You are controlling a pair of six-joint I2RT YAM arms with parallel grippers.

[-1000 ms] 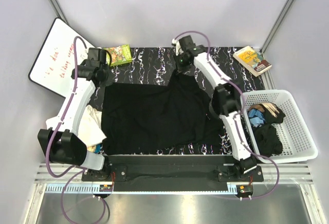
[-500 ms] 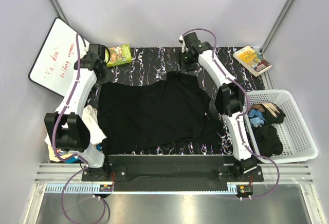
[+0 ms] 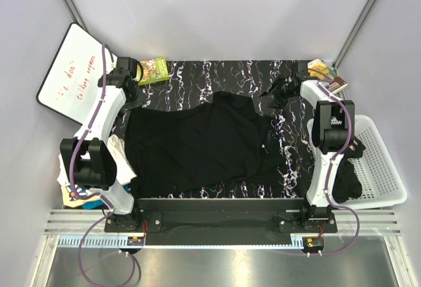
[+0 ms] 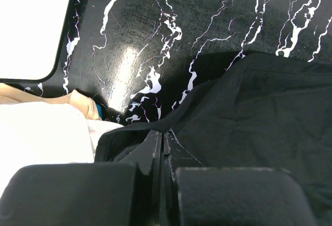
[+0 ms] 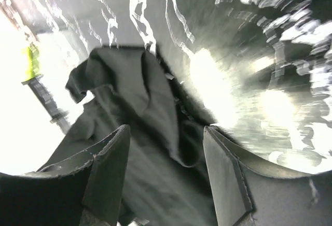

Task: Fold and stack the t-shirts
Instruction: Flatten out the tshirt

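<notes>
I will next lower my right gripper left in the top view onto the shirt's raised fold, as its open fingers are still beside the shirt.
A plain black t-shirt lies spread over the middle of the black marbled table. My left gripper is at the shirt's far left corner. In the left wrist view it is shut, with the edge of the black shirt pinched between the tips. My right gripper is open and empty above the table, right of the shirt's far edge. In the right wrist view it is partly open, and the rumpled shirt lies beyond the fingers. White tees are piled at the left edge.
A white slatted basket at the right holds black and blue clothes. A whiteboard leans at the far left and also shows in the left wrist view. A green box and a book lie at the far edge.
My right gripper has let go of the shirt's far edge, opened and swung right toward the book. The far edge has dropped onto the table. My left gripper stays at its corner.
</notes>
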